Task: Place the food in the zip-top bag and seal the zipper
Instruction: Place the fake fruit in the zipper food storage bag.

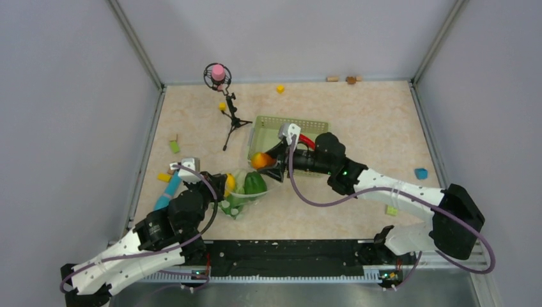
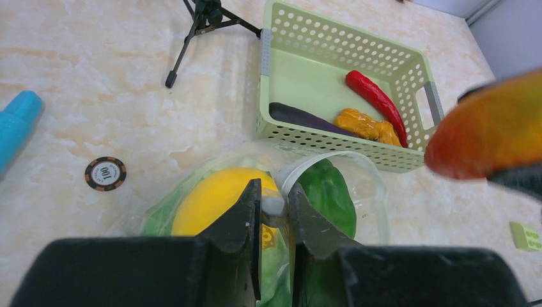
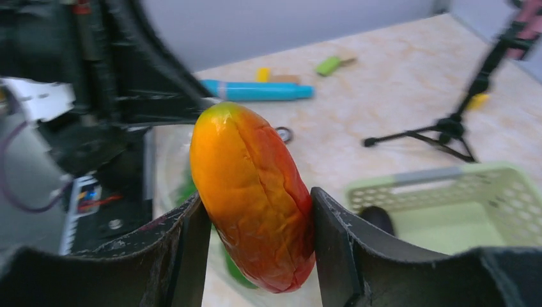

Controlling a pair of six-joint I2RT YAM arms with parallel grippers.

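Note:
My right gripper should next move back and down into the bag's opening, because the opening is below the gripper and to its left in the top view.
The clear zip-top bag [image 1: 246, 192] lies left of centre. A yellow lemon [image 2: 214, 198], a green pepper [image 2: 329, 192] and pale green cabbage show inside it. My left gripper [image 2: 273, 208] is shut on the whitish zipper strip [image 2: 300, 167] at the bag's mouth, holding it up. My right gripper [image 3: 255, 246] is shut on an orange-red mango-like food piece [image 3: 255, 192], held just above the bag's mouth [image 1: 260, 160]. The green basket [image 2: 345, 70] holds a red chili [image 2: 377, 99], a dark eggplant [image 2: 300, 118] and an orange piece [image 2: 367, 125].
A small black tripod [image 1: 231, 118] with a pink-topped mic stands behind the bag. A blue bottle [image 1: 167, 190], a poker chip [image 2: 105, 173] and small coloured blocks [image 1: 420, 173] lie around the table. Grey walls enclose the table.

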